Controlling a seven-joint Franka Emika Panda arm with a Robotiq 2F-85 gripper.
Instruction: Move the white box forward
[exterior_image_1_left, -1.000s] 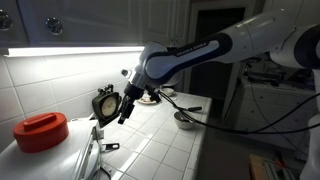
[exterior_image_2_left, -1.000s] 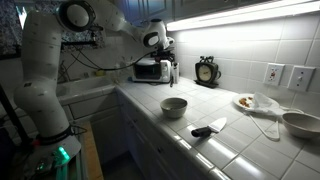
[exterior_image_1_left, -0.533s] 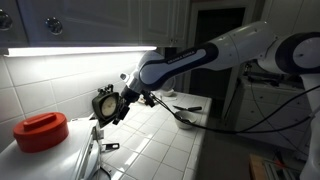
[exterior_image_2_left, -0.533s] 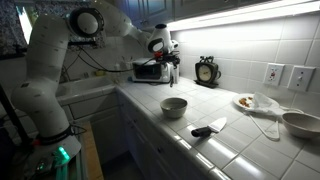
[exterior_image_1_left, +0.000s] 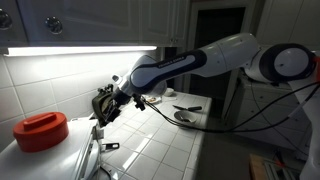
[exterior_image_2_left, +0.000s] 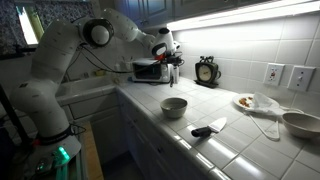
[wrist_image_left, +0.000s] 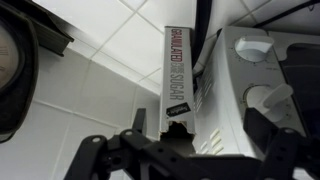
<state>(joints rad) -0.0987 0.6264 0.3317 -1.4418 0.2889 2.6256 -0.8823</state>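
Note:
My gripper moves down and outward onto the upper end of the white box next, as its open fingers are still short of the box.
The white box (wrist_image_left: 184, 75) is an upright white carton with red print reading granulated sugar. In the wrist view it stands on the tiled counter right in front of the camera. My gripper (wrist_image_left: 198, 140) is open, with both fingers still short of the box and not yet around the carton. In an exterior view the gripper (exterior_image_2_left: 172, 66) hangs over the box (exterior_image_2_left: 172, 76) beside the toaster oven. In the other exterior view the gripper (exterior_image_1_left: 106, 108) sits in front of the black round-dial gadget (exterior_image_1_left: 101, 99) and hides the box.
A toaster oven (exterior_image_2_left: 149, 70) stands just beside the box, and the black dial gadget (exterior_image_2_left: 207, 71) is against the wall. A bowl (exterior_image_2_left: 174, 106), a black-handled tool (exterior_image_2_left: 205, 130), a small dish with food (exterior_image_2_left: 245, 102) and another bowl (exterior_image_2_left: 300, 123) lie on the counter. A red-lidded pot (exterior_image_1_left: 40, 130) is nearby.
The arm has reached further toward the wall and lowered, bringing the open gripper down close to the white box. The box has not moved.

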